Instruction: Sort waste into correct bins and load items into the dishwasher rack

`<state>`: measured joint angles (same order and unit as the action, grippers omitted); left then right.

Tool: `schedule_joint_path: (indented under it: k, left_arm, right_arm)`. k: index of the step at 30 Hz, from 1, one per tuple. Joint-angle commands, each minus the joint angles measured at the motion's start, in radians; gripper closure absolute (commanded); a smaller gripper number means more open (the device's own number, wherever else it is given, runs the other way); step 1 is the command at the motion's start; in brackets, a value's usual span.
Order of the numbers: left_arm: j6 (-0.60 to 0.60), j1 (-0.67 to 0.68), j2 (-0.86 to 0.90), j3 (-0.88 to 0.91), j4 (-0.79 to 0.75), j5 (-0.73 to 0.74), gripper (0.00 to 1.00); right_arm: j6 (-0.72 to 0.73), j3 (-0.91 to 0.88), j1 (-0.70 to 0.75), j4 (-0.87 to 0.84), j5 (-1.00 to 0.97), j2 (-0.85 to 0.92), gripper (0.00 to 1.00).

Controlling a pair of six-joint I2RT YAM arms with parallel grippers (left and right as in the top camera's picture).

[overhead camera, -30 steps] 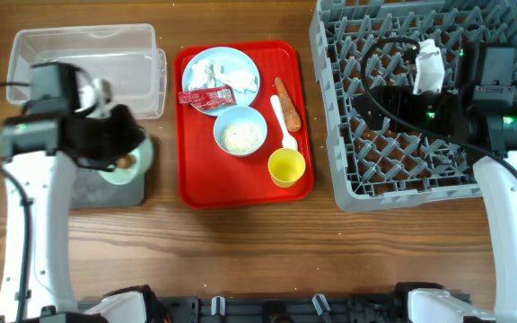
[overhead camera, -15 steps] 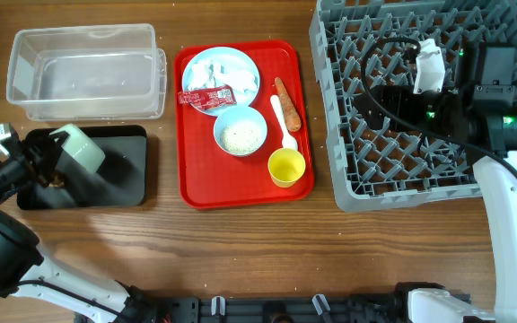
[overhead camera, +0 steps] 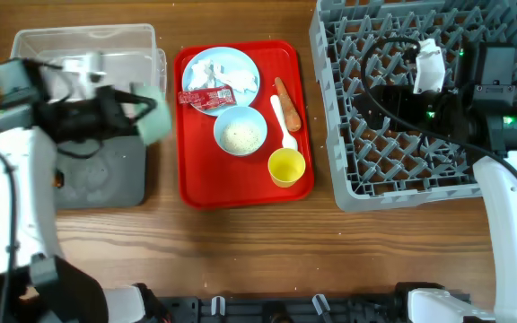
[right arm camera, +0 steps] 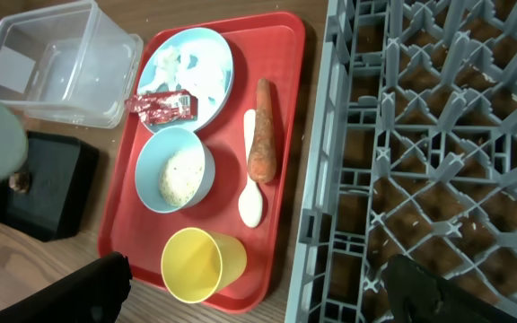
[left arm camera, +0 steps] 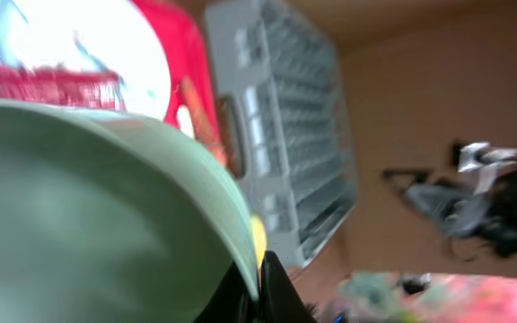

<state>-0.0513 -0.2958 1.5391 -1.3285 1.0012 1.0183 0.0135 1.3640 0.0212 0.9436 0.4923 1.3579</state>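
Observation:
My left gripper swings back and down over the red tray next, levelling the mint-green bowl onto that tray's empty near corner by the black tray.
My left gripper (overhead camera: 135, 115) is shut on the rim of the mint-green bowl (overhead camera: 153, 114) and holds it tilted in the air between the clear tub (overhead camera: 61, 45) and the black tray (overhead camera: 106, 175). The bowl fills the left wrist view (left arm camera: 88, 215), its rim pinched between the dark fingers (left arm camera: 281, 292). A small brown lump (right arm camera: 18, 182) lies on the black tray. My right gripper (overhead camera: 377, 97) hangs open and empty over the grey dishwasher rack (overhead camera: 348, 184). The pale blue plate (overhead camera: 212, 65) carries crumpled white paper (overhead camera: 233, 77) and the red-and-white wrapper (overhead camera: 206, 97).
The flat red tray (overhead camera: 196, 184) also holds a small pale bowl (overhead camera: 240, 131) of white grains, an orange carrot (overhead camera: 287, 92), a white spoon (overhead camera: 285, 127) and a yellow cup (overhead camera: 287, 167). The rack stands at the right, close beside the red tray.
My left arm swung from the table's left edge up and to the right, carrying the mint-green bowl towards the red tray. The right arm has not moved.

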Motion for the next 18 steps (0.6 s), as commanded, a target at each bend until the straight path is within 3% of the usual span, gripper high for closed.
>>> schedule_joint_path:
  k: [1, 5, 8, 12, 18]
  left_arm:
    - [0.212, 0.304, -0.049, -0.011, 0.001, -0.512, 0.96]
    - [0.315, 0.664, -0.013, -0.011, 0.028, -0.874, 0.96]
    - [0.356, 0.808, 0.010, 0.023, 0.077, -0.954, 0.96]
    - [0.382, 0.900, 0.013, 0.157, 0.019, -1.061, 0.96]
    - [0.373, 0.922, 0.015, 0.383, -0.275, -1.144, 0.94]
  right_arm:
    - [-0.013, 0.019, -0.004, -0.001, -0.006, 0.004, 0.06]
    - [-0.013, 0.019, -0.004, 0.001, -0.006, 0.004, 0.06]
    - [-0.013, 0.019, -0.004, 0.002, -0.013, 0.004, 0.07]
    - [-0.013, 0.019, -0.004, 0.005, -0.028, 0.004, 0.07]
    - [-0.013, 0.018, -0.004, 0.012, -0.029, 0.007, 0.07]
